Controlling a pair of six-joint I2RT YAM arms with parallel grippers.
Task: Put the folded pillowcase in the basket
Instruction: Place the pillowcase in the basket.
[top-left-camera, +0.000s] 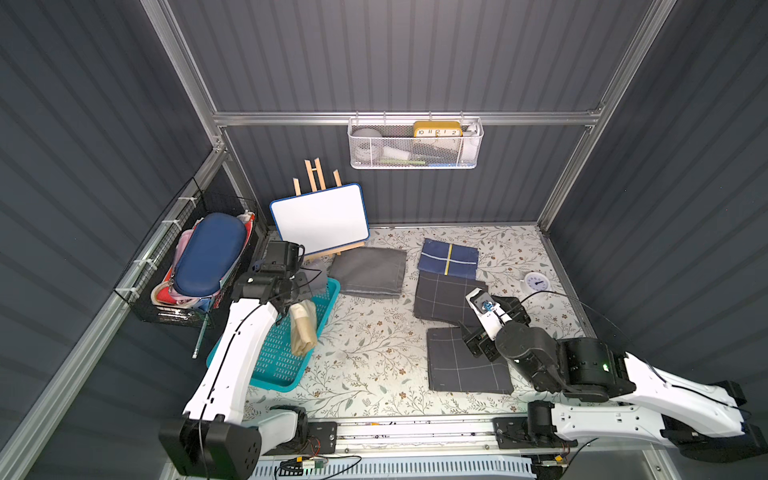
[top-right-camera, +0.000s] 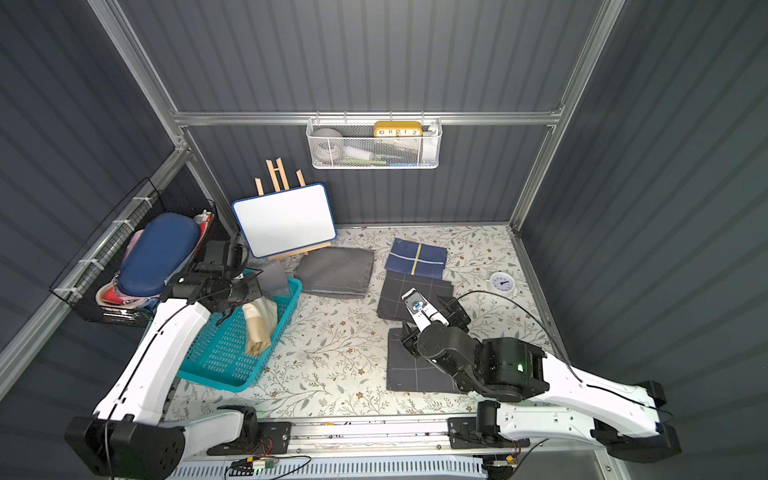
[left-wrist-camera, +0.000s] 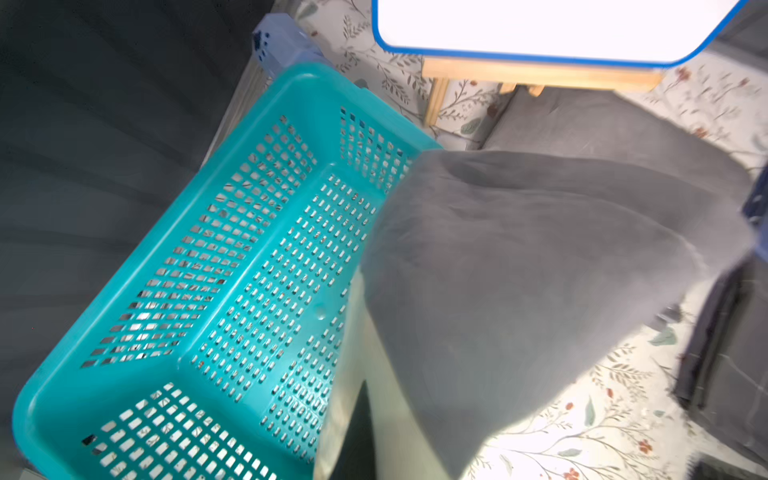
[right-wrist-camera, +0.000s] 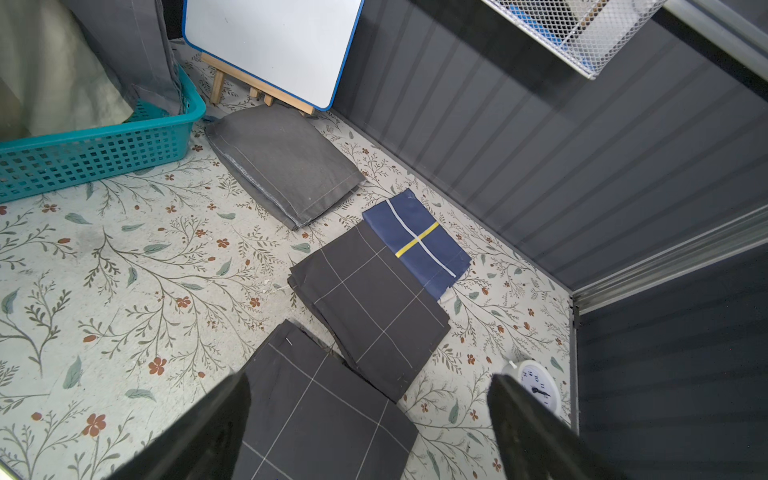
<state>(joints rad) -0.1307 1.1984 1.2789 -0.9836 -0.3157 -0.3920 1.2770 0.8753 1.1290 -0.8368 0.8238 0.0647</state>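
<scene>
The grey pillowcase still hangs over the far end of the teal basket, so next I need to lower my left gripper toward the open bottom of the teal basket and release the pillowcase there.
My left gripper is shut on a grey pillowcase, which hangs over the far end of the teal basket. In a top view the grey pillowcase shows just beyond that gripper. A cream cloth drapes right beside it down into the basket. I cannot tell whether the cream cloth is part of the same piece. My right gripper is open with nothing between its fingers. It hovers over two dark checked pillowcases on the right of the table.
A grey folded pillowcase and a navy one lie at the back. A small white clock sits at the right. A whiteboard on an easel stands behind the basket. A black wire basket hangs left, a white mesh basket on the back wall.
</scene>
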